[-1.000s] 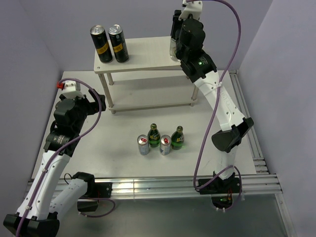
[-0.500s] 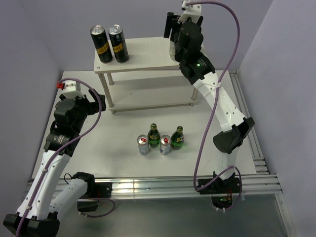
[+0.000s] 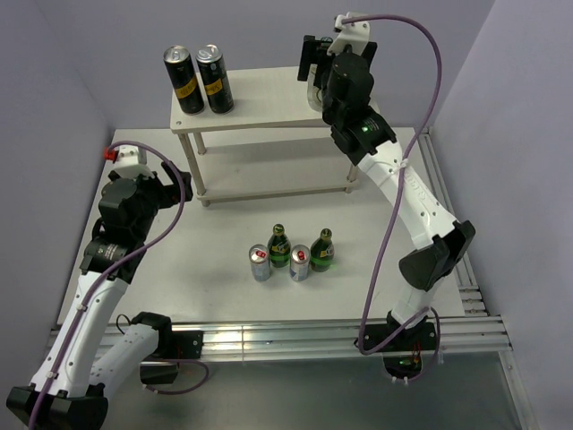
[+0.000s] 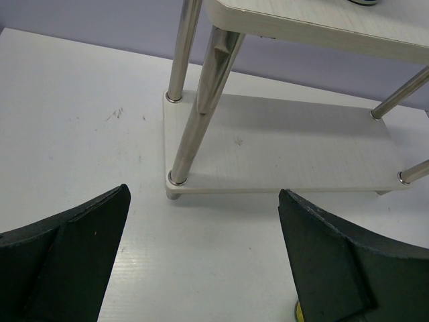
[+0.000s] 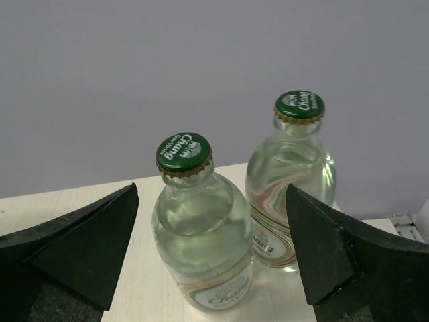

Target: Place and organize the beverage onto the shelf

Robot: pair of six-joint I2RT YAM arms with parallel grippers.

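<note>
I will move my right gripper back and down to the neck of the green bottle (image 3: 324, 240) at the end of the row, because the bottle is still standing on the table.
Two clear glass bottles with green caps stand upright side by side at the right end of the shelf's top board (image 3: 269, 94). The nearer bottle (image 5: 204, 235) sits between the spread fingers of my right gripper (image 5: 212, 194), which is open and touches neither it nor the farther bottle (image 5: 291, 181). From above, the right gripper (image 3: 310, 61) hides most of them. On the table stand two green bottles (image 3: 278, 244) (image 3: 322, 250) and two silver red-topped cans (image 3: 259, 262) (image 3: 300, 262). My left gripper (image 4: 204, 261) hangs open and empty over the table, left of the shelf's lower board (image 4: 288, 151).
Two tall black cans (image 3: 183, 79) (image 3: 215, 78) stand at the left end of the top board. The shelf's metal legs (image 4: 184, 127) rise just ahead of the left gripper. Purple walls close in at the back and sides.
The right gripper has opened off the nearer clear bottle and drawn back slightly, leaving it standing on the top board. The left arm has not moved.
</note>
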